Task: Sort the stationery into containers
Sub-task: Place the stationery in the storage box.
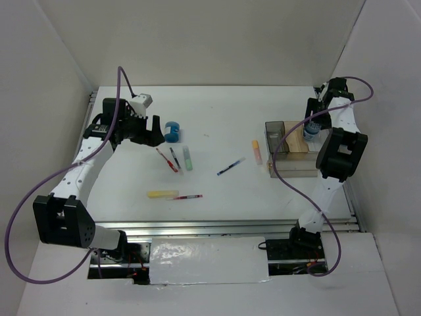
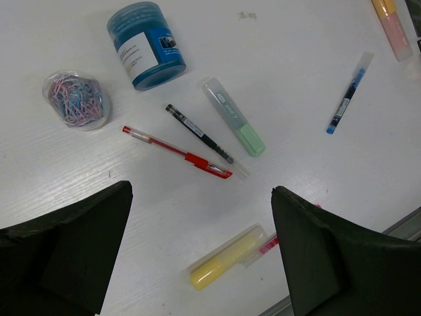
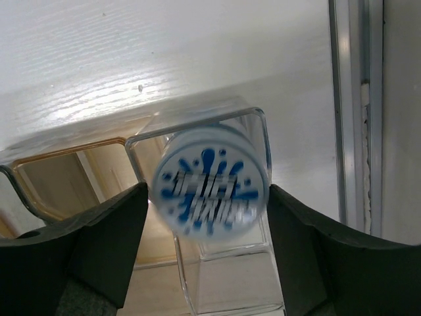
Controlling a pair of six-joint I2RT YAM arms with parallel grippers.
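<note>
My left gripper turns and lowers around the round blue tub next, since the tub lies below it and to its right in the top view.
The clear brownish box [image 1: 289, 160] stands at the right, and its rim also shows in the right wrist view [image 3: 197, 132]. My right gripper [image 1: 311, 131] [image 3: 207, 192] hangs over a corner compartment with a tub with a round white, blue-patterned lid [image 3: 210, 183] between its fingers. The tub is blurred, with a sliver of gap at the left finger. My left gripper [image 1: 150, 135] [image 2: 200, 191] is open and empty above the table. Below it lie a yellow highlighter [image 2: 227, 258], a red pen [image 2: 177, 152], a black pen [image 2: 197, 133] and a green highlighter [image 2: 233, 116].
A round blue tub [image 2: 146, 43] [image 1: 172, 131] and a clear tub of pastel clips [image 2: 77, 100] lie near the left gripper. A blue pen [image 1: 230, 166] and an orange highlighter [image 1: 256, 151] lie mid-table. Another red pen [image 1: 187, 197] touches the yellow highlighter. A metal rail [image 3: 352, 99] runs along the right edge.
</note>
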